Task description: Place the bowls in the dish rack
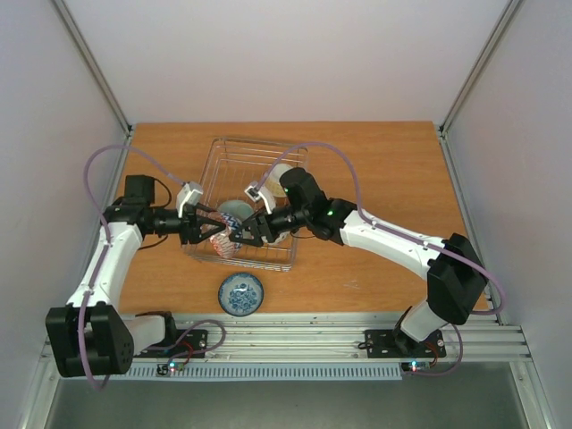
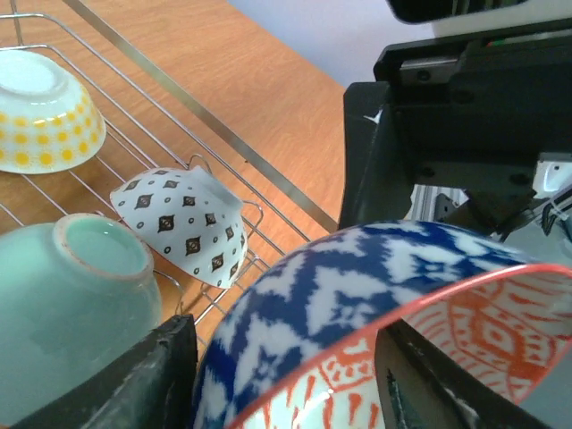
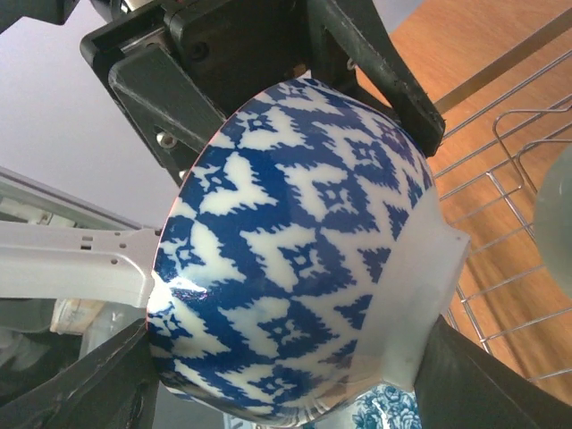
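Note:
The right gripper moves outward over the rack's far wires next, then down to release the patterned bowl, since those wires lie bare beside the cream-yellow bowl [image 2: 40,107].
A blue-and-white patterned bowl [image 3: 295,250] with a red-patterned inside [image 2: 465,340] hangs over the near part of the dish rack [image 1: 213,165]. My left gripper [image 1: 213,231] lets go of it from the left, one finger outside the wall and one inside. My right gripper [image 1: 248,228] closes on it from the right, fingers against rim and foot. Upside down in the rack lie a mint green bowl [image 2: 71,304], a white dark-speckled bowl [image 2: 183,223] and a cream-yellow bowl [image 2: 40,107]. A blue floral bowl [image 1: 240,294] sits on the table before the rack.
The rack's wire rim [image 2: 223,134] and prongs [image 3: 509,152] lie close under both grippers. Wooden table [image 1: 393,179] extends to the right of the rack. White walls enclose the workspace on three sides.

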Available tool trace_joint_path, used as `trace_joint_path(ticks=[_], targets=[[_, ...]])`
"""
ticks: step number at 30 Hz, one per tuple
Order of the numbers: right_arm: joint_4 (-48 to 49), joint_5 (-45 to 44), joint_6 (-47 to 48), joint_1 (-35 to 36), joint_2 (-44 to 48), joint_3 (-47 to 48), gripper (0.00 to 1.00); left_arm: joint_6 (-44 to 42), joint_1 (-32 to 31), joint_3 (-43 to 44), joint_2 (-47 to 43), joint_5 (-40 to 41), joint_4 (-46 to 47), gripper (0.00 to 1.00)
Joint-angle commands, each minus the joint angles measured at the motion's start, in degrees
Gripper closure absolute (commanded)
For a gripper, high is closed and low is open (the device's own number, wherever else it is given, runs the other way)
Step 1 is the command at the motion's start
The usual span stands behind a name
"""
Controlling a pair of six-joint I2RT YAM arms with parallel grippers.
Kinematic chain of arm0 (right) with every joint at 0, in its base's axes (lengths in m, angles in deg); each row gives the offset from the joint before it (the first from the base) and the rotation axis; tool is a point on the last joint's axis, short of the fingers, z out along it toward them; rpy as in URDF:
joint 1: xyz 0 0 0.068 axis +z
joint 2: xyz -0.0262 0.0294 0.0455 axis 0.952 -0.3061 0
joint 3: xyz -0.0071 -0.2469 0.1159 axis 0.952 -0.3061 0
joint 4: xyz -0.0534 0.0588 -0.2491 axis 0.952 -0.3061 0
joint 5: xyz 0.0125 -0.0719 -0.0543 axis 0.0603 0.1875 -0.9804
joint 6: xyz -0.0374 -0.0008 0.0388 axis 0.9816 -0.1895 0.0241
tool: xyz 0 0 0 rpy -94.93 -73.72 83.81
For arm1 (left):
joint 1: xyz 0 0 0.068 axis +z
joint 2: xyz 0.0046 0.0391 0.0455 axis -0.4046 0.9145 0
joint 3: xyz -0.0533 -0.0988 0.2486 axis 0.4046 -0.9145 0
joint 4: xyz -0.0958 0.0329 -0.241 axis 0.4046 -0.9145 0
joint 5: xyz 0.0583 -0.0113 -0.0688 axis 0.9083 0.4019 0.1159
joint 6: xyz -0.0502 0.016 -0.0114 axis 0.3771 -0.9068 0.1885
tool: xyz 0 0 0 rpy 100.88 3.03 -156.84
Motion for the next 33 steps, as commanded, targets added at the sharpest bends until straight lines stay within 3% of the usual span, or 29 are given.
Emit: trace_joint_path(ticks=[1,5,10,15,22,33], targets=[[-0.41,-4.64,2.10,-0.35,0.52,0.45,0.99,3.84,-0.16,-1.29,-2.60,-1.26,5.14,0.42],[-5.43,-13.22,5.38,-0.46,-0.15,3.73,0.99,8.01,-0.21,-3.46,-5.10,1.94,10.57,0.36],[-15.13,-26.60,11.18,-1.42,-4.44,14.25,0.99,14.83,-0.16,-5.43,-7.52,9.97,18.36,0.34],[-23.01,-37.11,17.05,-2.19,-13.32,28.12,0.99,18.93,-0.23,-6.28,-7.34,16.38,22.37,0.33],[-28.64,-61.82,26.63,-2.48,-27.32,45.91,0.99,19.39,-0.17,-6.62,-7.10,17.30,22.81,0.33],[-32.99,-68.96,34.45,-3.33,-44.70,64.93,0.99,18.91,-0.18,-6.63,-6.58,16.84,22.44,0.33]])
